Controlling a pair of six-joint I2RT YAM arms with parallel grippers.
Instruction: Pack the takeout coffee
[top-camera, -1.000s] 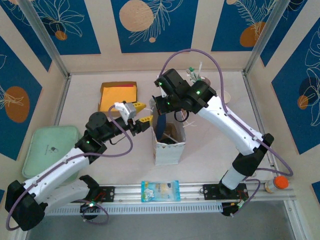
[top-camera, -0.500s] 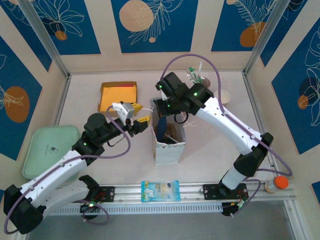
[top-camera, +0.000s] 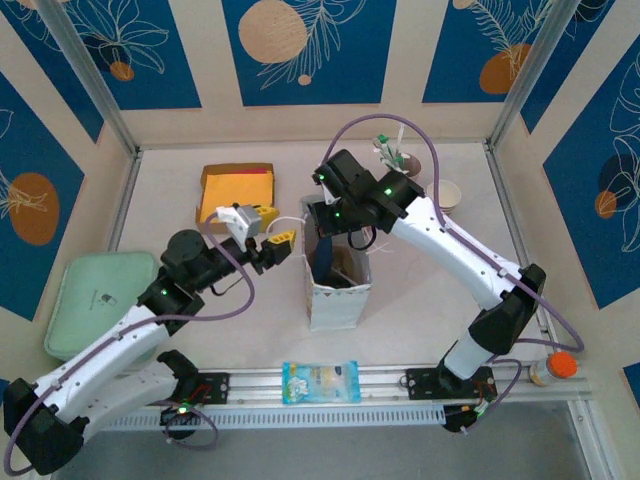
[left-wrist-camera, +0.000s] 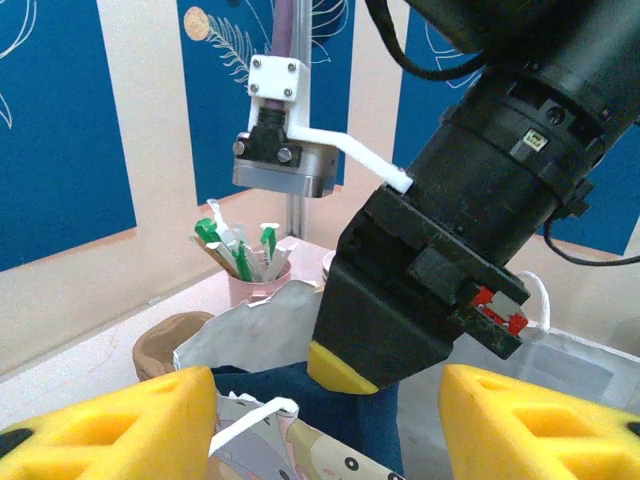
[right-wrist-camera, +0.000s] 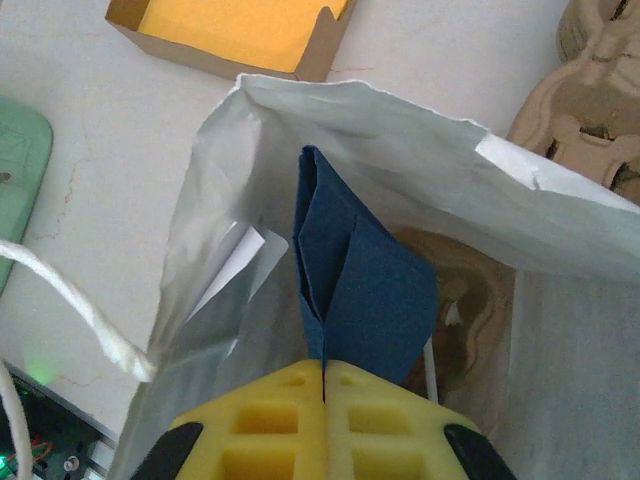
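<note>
My right gripper is directly above the bag's opening (right-wrist-camera: 462, 305) and the napkin's end already dips inside, so next it will go down and release the folded napkin (right-wrist-camera: 350, 270) there.
A white paper bag (top-camera: 337, 290) stands open mid-table. My right gripper (right-wrist-camera: 325, 365) hangs over its mouth (top-camera: 330, 232), shut on a folded dark blue napkin (right-wrist-camera: 350, 270) that dips into the bag. Brown moulded pulp (right-wrist-camera: 465, 290) lies at the bag's bottom. My left gripper (top-camera: 277, 228) stays just left of the bag, open with nothing between its yellow fingers (left-wrist-camera: 110, 425); it faces the napkin (left-wrist-camera: 330, 405) and the bag's rim. A stack of empty paper cups, brown with a white inside, stands at the back right, apart from both grippers.
A yellow-lined open box (top-camera: 237, 192) sits behind the left gripper. A pale green tray (top-camera: 95, 300) is at the far left. A pink cup of stirrers (top-camera: 395, 158) stands at the back. A pulp cup carrier (right-wrist-camera: 590, 90) lies behind the bag. A blue packet (top-camera: 320, 381) rests on the front rail.
My left gripper has drawn back slightly to the left, away from the bag. The right arm has shifted a little, uncovering the cups at the back right; the napkin stays held.
</note>
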